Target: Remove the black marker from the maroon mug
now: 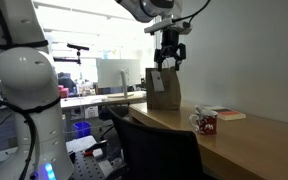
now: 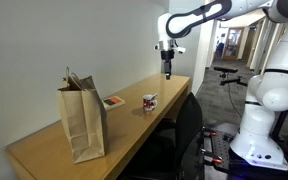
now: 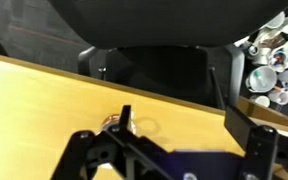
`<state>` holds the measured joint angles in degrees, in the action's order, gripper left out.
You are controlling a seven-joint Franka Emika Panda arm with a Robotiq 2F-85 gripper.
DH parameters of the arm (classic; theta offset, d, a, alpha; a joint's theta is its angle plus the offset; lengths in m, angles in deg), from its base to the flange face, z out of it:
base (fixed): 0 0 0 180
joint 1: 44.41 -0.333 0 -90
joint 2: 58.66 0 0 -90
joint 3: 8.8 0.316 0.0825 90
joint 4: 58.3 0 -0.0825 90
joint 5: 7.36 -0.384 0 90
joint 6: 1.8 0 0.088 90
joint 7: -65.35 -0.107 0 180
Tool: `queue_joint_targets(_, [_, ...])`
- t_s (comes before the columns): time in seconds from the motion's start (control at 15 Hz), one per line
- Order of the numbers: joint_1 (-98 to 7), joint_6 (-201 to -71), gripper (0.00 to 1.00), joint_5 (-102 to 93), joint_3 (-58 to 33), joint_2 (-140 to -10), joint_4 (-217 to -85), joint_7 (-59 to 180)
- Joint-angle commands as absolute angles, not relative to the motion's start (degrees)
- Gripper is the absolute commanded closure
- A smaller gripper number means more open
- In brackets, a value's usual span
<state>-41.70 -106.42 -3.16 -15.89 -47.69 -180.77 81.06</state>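
I next need to move my open gripper outward and down over the maroon mug's rim to close on the marker, because my gripper's fingers are still high above the table.
The maroon mug stands on the wooden table, small and dark red with whitish patterning. It also shows in an exterior view. In the wrist view only its rim peeks out behind one finger. The white marker is thin but can be seen poking up out of the mug in both exterior views. My gripper hangs high above the table, well above the mug, and also shows in an exterior view. In the wrist view its fingers are spread wide with nothing between them.
A brown paper bag stands upright on the table, also seen in an exterior view. A flat red-and-white book lies near the mug. A black office chair is pushed against the table's edge.
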Motion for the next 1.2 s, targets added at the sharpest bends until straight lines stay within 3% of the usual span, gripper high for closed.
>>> queue_joint_targets(0.0, [-40.4,-107.9,0.0,-4.0,-17.1,-58.3,-172.2,86.4])
queue_joint_targets(0.67, [-34.6,-105.4,0.01,-9.0,-15.0,-82.3,-151.7,88.4])
queue_joint_targets(0.87, [-32.9,-104.0,0.11,-10.0,-14.3,-86.4,-147.6,88.3])
queue_joint_targets(0.93, [-32.6,-103.4,0.21,-9.9,-14.1,-87.5,-146.5,87.9])
queue_joint_targets(1.0, [-32.3,-102.8,0.22,-9.9,-13.9,-88.5,-145.5,87.8])
queue_joint_targets(1.07, [-32.1,-102.4,0.31,-9.7,-13.8,-89.5,-144.7,87.5])
queue_joint_targets(1.13, [-31.7,-101.8,0.31,-10.0,-13.6,-90.5,-143.8,87.4])
